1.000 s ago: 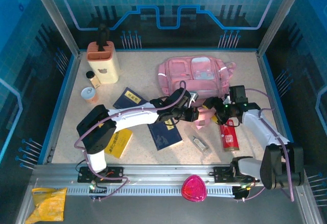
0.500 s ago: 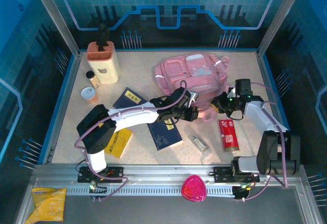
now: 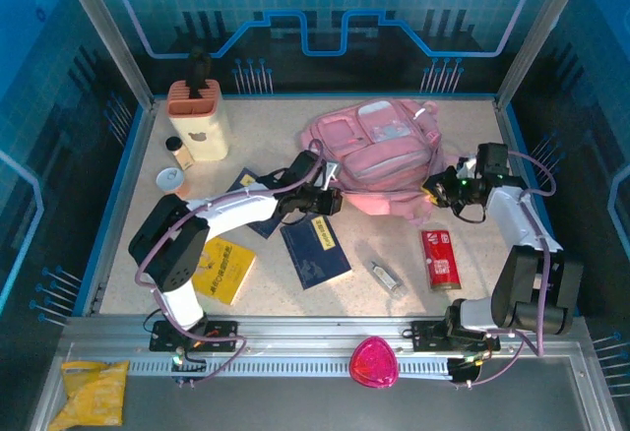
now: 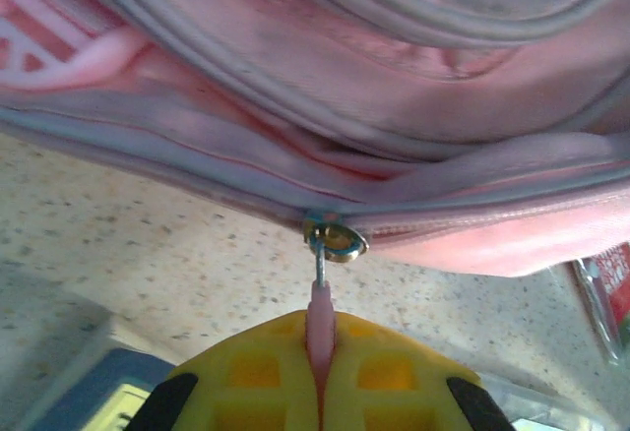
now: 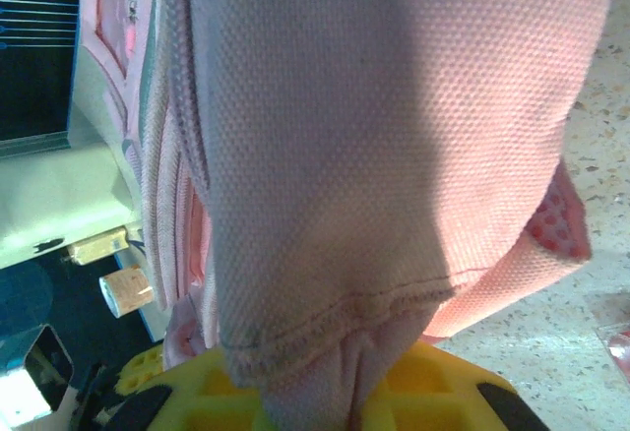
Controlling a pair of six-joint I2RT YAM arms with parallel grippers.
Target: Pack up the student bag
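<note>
The bag's end facing the cream holder is farther outward than my left gripper, so I need to pull the zip pull outward along the zip line with my left gripper and let go of it there.
The student bag (image 3: 379,151), a big soft pink backpack, lies at the back middle of the table. My left gripper (image 3: 328,201) sits at its near left edge, shut on the bag's pink zip pull (image 4: 321,318), which hangs from a metal ring (image 4: 336,240) on the zip line. In the left wrist view the bag (image 4: 413,87) stretches across the top above speckled table. My right gripper (image 3: 445,188) is at the bag's right end, shut on a fold of its pink woven fabric (image 5: 374,175), which bunches between the yellow fingers (image 5: 453,392).
Two blue booklets (image 3: 315,250) (image 3: 248,193) and a yellow book (image 3: 225,268) lie near the left arm. A red pack (image 3: 442,259) and a small clear bottle (image 3: 384,276) lie at the front right. A cream holder (image 3: 201,124), a cup (image 3: 169,181) and a magenta object (image 3: 373,362) stand apart.
The right gripper closed on the bag's fabric and moved right and back. The left gripper drew the zip pull to the left. The bag shifted toward the back and turned.
</note>
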